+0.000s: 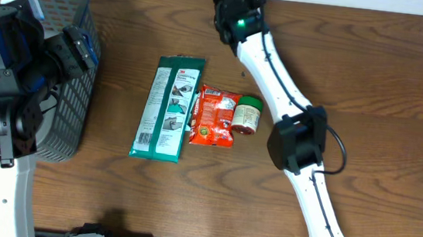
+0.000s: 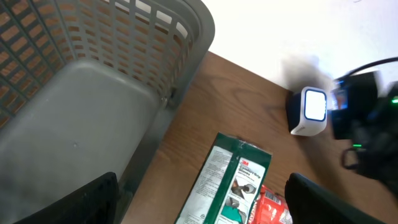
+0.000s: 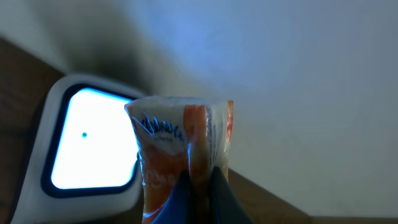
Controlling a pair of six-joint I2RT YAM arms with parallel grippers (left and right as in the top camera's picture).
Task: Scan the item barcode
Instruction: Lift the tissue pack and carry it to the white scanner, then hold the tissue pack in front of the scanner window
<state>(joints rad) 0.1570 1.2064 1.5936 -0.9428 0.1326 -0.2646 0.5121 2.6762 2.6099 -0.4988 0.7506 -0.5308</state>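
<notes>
The bare wood to the right [image 1: 364, 114] in the overhead view is clear, so I need to swing my right gripper there and back, lower it and let go of the packet.
My right gripper [image 3: 200, 177] is shut on an orange and white packet [image 3: 180, 137], pinching its lower edge. The packet stands upright just in front of the scanner [image 3: 37, 168], whose window glows white-blue. In the overhead view that gripper [image 1: 233, 15] is at the table's far edge, and the packet and scanner are hidden there. The left wrist view shows the scanner [image 2: 309, 112] lit, with the right gripper [image 2: 367, 106] dark beside it. My left gripper [image 2: 202, 205] is open and empty over the basket's right side.
A grey mesh basket [image 1: 71, 120] stands at the left [image 2: 186, 37]. In the middle of the table lie a green 3M gloves packet [image 1: 167, 108], a red snack packet [image 1: 213, 117] and a small green-lidded jar [image 1: 247, 114]. The right arm [image 1: 277, 78] runs diagonally across the table.
</notes>
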